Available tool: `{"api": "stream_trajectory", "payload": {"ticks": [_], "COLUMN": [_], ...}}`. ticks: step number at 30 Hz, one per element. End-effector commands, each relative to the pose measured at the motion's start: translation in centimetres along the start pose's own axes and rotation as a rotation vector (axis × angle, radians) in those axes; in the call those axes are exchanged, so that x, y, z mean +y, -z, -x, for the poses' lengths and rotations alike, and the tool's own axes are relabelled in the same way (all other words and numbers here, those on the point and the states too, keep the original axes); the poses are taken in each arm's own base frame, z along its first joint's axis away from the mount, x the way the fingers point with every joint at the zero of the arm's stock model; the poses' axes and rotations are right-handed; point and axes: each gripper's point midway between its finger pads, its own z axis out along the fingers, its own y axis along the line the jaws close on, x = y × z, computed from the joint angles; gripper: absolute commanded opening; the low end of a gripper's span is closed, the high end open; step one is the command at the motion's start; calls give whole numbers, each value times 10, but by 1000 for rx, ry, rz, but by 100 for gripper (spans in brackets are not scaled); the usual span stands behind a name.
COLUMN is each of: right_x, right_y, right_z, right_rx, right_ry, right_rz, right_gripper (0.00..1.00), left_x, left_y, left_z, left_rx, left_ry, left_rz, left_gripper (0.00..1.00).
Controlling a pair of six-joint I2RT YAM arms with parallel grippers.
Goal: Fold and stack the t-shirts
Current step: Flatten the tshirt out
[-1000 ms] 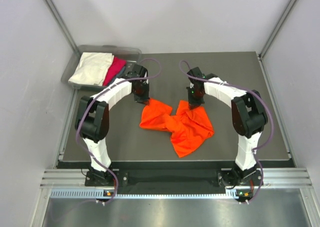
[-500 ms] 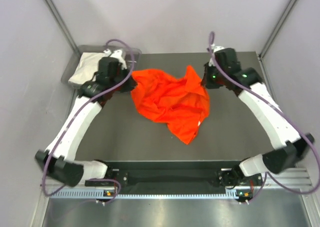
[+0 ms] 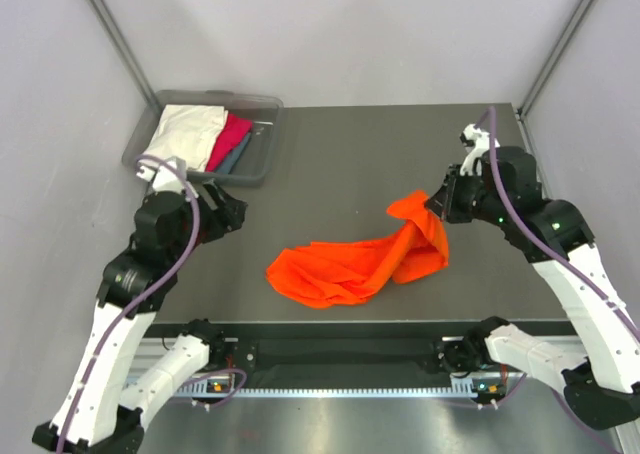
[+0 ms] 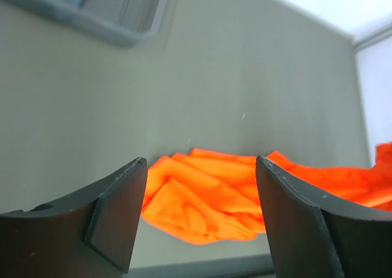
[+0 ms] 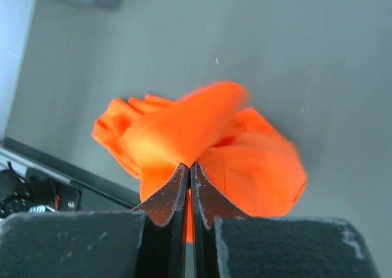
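The left gripper will next move down and across onto the orange t-shirt's far edge [image 3: 316, 247] [image 4: 199, 157], because this edge lies below the gripper and to its right in the top view.
The bright orange t-shirt [image 3: 345, 266] lies crumpled in a long strip across the front middle of the table. Its right end [image 3: 412, 212] is lifted off the surface, pinched in my right gripper [image 3: 436, 204], which is shut on the cloth. The right wrist view shows those jaws [image 5: 190, 166] pressed together on an orange fold [image 5: 202, 122]. My left gripper [image 3: 237, 214] hangs open and empty left of the shirt, above the table. In its wrist view the orange cloth [image 4: 208, 195] shows between the spread fingers [image 4: 116, 207], well below them.
A grey plastic bin [image 3: 255, 154] at the back left holds a cream-white t-shirt [image 3: 185, 134], a magenta-pink one [image 3: 230, 139] and a teal-grey one [image 3: 236, 157]. The bin's rim [image 4: 122, 36] shows in the left wrist view. The table's front edge [image 3: 340, 324] runs just before the orange shirt.
The left gripper has opened, let go of the orange shirt and drawn back to the left. The shirt's left end has dropped onto the table. The right gripper moved right, still holding cloth.
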Motion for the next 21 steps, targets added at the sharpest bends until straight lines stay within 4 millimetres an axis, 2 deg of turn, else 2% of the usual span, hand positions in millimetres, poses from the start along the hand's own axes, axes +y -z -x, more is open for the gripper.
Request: {"api": "stream_trajectory", "payload": {"ticks": [1, 3, 4, 5, 6, 7, 8, 9, 10, 11, 12, 13, 14, 15, 18, 19, 21], "right_x": [0, -2, -4, -6, -6, -7, -9, -10, -10, -10, -12, -12, -13, -14, -16, -17, -17], "right_y": [1, 0, 0, 2, 3, 3, 6, 7, 11, 12, 11, 14, 14, 15, 18, 20, 20], "right_z": [-15, -25, -29, -37, -41, -44, -51, -54, -56, -58, -64, -64, -69, -69, -71, -71, -72], "right_rx": [39, 56, 62, 68, 70, 70, 69, 68, 57, 57, 68, 59, 66, 61, 58, 51, 50], "right_ry": [-46, -68, -77, -85, -103, -112, -119, -135, -142, -147, -161, -165, -166, -173, -173, -172, -174], "right_rz": [14, 10, 5, 9, 10, 12, 13, 14, 19, 22, 17, 21, 19, 16, 7, 6, 5], "right_gripper": [0, 0, 0, 0, 0, 0, 0, 0, 0, 0, 0, 0, 0, 0, 0, 0, 0], "left_x": [-9, -20, -34, -39, -38, -48, -55, -55, -59, -58, -57, -63, -58, -52, -44, -45, -42], "left_y": [-19, -29, -41, -48, -63, -65, -75, -81, -90, -99, -112, -113, -122, -134, -152, -154, -164], "left_z": [-17, -30, -50, -61, -86, -104, -111, -124, -149, -157, -174, -189, -196, -213, -240, -247, -258], "left_rx": [130, 205, 301, 351, 451, 522, 526, 558, 623, 620, 661, 687, 685, 731, 817, 830, 836], "left_ry": [-29, -59, -55, -45, -28, -25, -38, -60, -108, -158, -197, -249, -286, -308, -339, -352, -360], "left_rz": [-16, -74, -158, -191, -204, -253, -279, -264, -250, -215, -183, -178, -133, -82, -1, 5, 28], "left_gripper": [76, 75, 74, 70, 65, 63, 63, 62, 62, 62, 62, 62, 62, 61, 55, 50, 48]}}
